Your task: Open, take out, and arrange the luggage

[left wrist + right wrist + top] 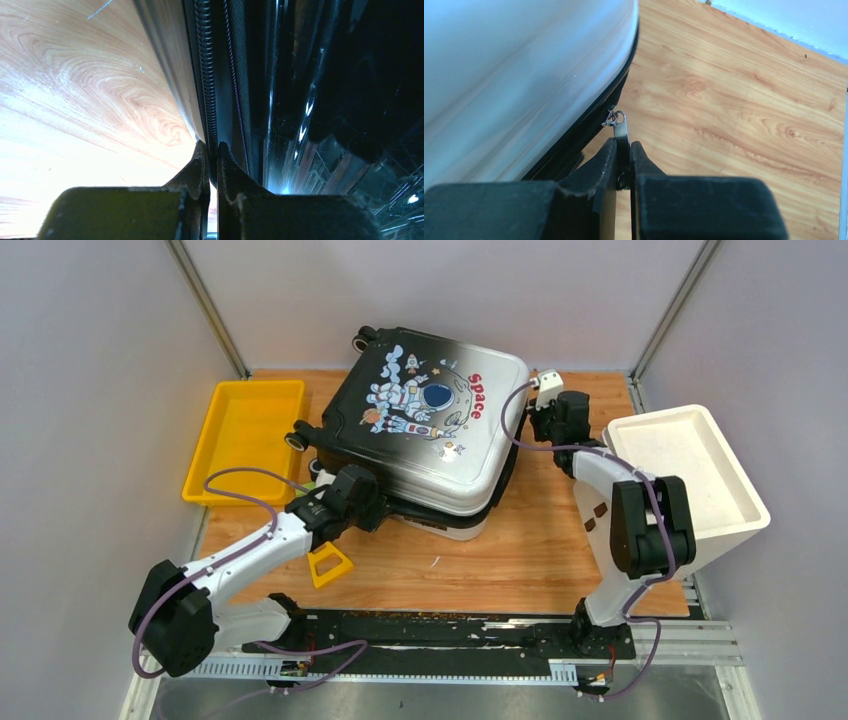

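Note:
The zipper pull [622, 131] should go outward along the luggage's side to the luggage's far corner, drawn by my right gripper, and then the gripper should open.
The luggage [430, 430] lies flat mid-table with its astronaut print facing up, and the upper shell sits slightly askew over the lower one. My left gripper [378, 508] is at its near left edge. In the left wrist view the left gripper [212, 150] is shut, tips right against the zipper track [207, 75] beside the glossy black shell [310, 100]. My right gripper [533, 428] is at the luggage's right side. In the right wrist view the right gripper [624, 147] is shut on the metal zipper pull [622, 131], beside the white shell [514, 75].
A yellow tray [245, 435] lies at the table's left edge. A white bin [690, 475] stands at the right, behind my right arm. A small yellow triangular piece [330, 565] rests on the wood by my left arm. Grey walls close in the back and sides.

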You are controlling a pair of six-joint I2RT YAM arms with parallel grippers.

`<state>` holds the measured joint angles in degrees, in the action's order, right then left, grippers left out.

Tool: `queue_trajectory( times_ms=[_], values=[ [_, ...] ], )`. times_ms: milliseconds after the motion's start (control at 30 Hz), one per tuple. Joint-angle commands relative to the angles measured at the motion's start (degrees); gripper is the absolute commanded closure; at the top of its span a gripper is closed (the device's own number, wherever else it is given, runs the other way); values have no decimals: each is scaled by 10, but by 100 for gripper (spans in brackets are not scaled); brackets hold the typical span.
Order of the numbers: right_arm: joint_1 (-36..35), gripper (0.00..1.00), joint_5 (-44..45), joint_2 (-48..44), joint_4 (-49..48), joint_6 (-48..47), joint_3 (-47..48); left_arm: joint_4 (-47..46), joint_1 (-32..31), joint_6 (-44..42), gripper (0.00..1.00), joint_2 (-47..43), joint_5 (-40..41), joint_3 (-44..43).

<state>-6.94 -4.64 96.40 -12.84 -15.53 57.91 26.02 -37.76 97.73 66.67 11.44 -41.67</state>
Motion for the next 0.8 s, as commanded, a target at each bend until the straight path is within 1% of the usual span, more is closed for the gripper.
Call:
queue_trajectory(
  times_ms=[0,67,267,333,433,567,767],
  values=[
    [63,100,101,26,-121,-15,92,137,7,-102,100,-29,55,13],
    [88,100,93,45,-121,-6,114,136,7,-110,100,-22,48,12],
    [110,100,56,100,-142,-8,170,138,7,-127,100,1,39,11],
    [117,100,24,116,-163,-9,179,138,6,-135,100,3,40,8],
    [125,100,11,139,-199,-2,192,135,7,-146,100,5,41,3],
    [133,100,-27,174,-249,11,208,133,7,-154,100,7,41,6],
    [134,100,-78,223,-294,32,235,142,6,-164,100,2,56,11]
  ],
)
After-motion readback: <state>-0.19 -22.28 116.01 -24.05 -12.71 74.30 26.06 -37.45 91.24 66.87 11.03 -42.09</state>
